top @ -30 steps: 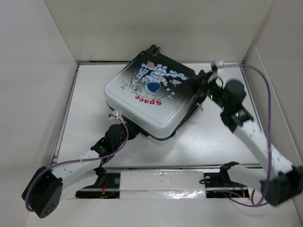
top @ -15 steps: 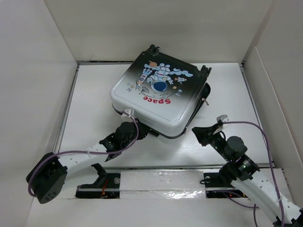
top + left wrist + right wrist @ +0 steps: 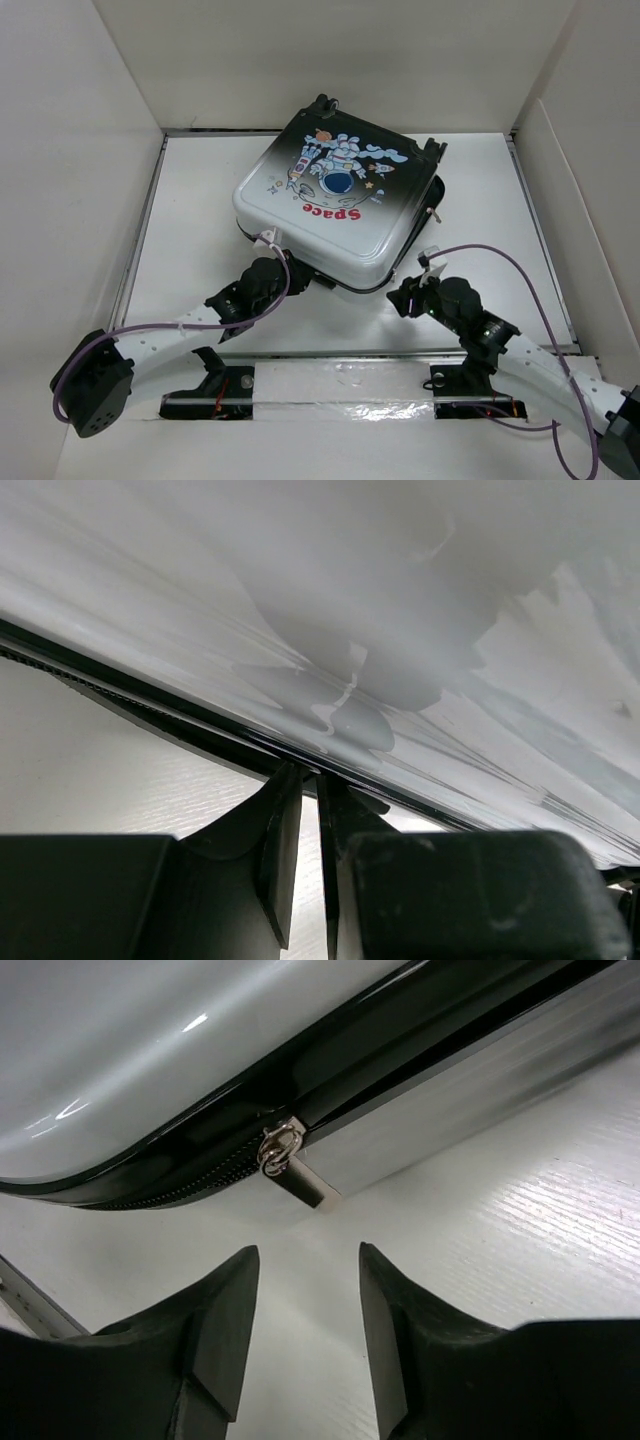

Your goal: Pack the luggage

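The zipper pull hangs outward of my right gripper, and its tab (image 3: 393, 280) (image 3: 311, 1186) points toward the gap between the open fingers. My right gripper needs to ease its open fingers outward next and close on the tab.
The luggage (image 3: 335, 205) lies flat and closed on the white table, astronaut picture and red "Space" lettering facing up. My left gripper (image 3: 274, 262) sits at its near-left edge. In the left wrist view its fingers (image 3: 282, 820) are almost together under the black zipper seam of the luggage (image 3: 400, 630), and nothing shows between them (image 3: 310, 772). My right gripper (image 3: 406, 296) is low at the near-right edge. It is open (image 3: 307, 1250) and empty, with a silver zipper pull (image 3: 300, 1178) on the luggage (image 3: 150, 1060) just ahead of its fingertips.
White walls (image 3: 70, 200) close in the table on the left, back and right. A taped rail (image 3: 340, 385) holding the arm bases runs along the near edge. Purple cables (image 3: 520, 280) loop along both arms. Bare table (image 3: 480, 200) lies right of the luggage.
My right arm drew back from the luggage's far-right corner to its near-right edge and its jaws opened. The luggage shifted slightly right, and the left gripper followed its edge.
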Tool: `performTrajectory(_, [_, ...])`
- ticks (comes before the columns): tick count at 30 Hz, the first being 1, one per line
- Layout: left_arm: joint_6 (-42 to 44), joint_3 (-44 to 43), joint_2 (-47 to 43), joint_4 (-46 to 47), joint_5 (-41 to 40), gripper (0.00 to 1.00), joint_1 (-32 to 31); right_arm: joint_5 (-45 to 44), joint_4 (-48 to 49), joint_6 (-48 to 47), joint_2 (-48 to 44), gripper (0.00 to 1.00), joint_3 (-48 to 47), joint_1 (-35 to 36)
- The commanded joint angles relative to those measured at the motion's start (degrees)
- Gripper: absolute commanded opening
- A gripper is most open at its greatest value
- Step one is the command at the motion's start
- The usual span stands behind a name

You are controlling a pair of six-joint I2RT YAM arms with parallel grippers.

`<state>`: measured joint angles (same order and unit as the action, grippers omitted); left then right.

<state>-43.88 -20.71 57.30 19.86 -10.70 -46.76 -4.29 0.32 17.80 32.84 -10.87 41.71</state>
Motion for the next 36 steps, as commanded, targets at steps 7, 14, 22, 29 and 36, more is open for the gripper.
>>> performTrajectory(7, [0.72,-2.32,-2.28,5.1,0.68,0.1,0.36,-6.24,13.56,-4.97,5.47,0.51,-3.28,1.44])
performTrajectory(14, [1.07,-2.4,-2.54,4.58,0.85,0.1,0.36,-6.52,22.61,-7.16,7.5,0.47,-1.87,1.44])
performTrajectory(22, [1.86,-1.18,-3.51,3.79,1.2,0.09,-0.17,-6.16,25.7,-7.43,3.55,0.14,0.14,3.19])
performTrajectory(29, [7.13,-4.24,-0.71,2.48,-5.01,0.09,-8.85,-7.57,21.58,-3.4,-0.84,0.0,1.56,6.36])
performTrajectory(36, [9.16,-9.34,6.94,6.24,-10.04,0.08,-16.78,-10.12,6.46,1.7,0.73,0.0,-3.45,11.37])
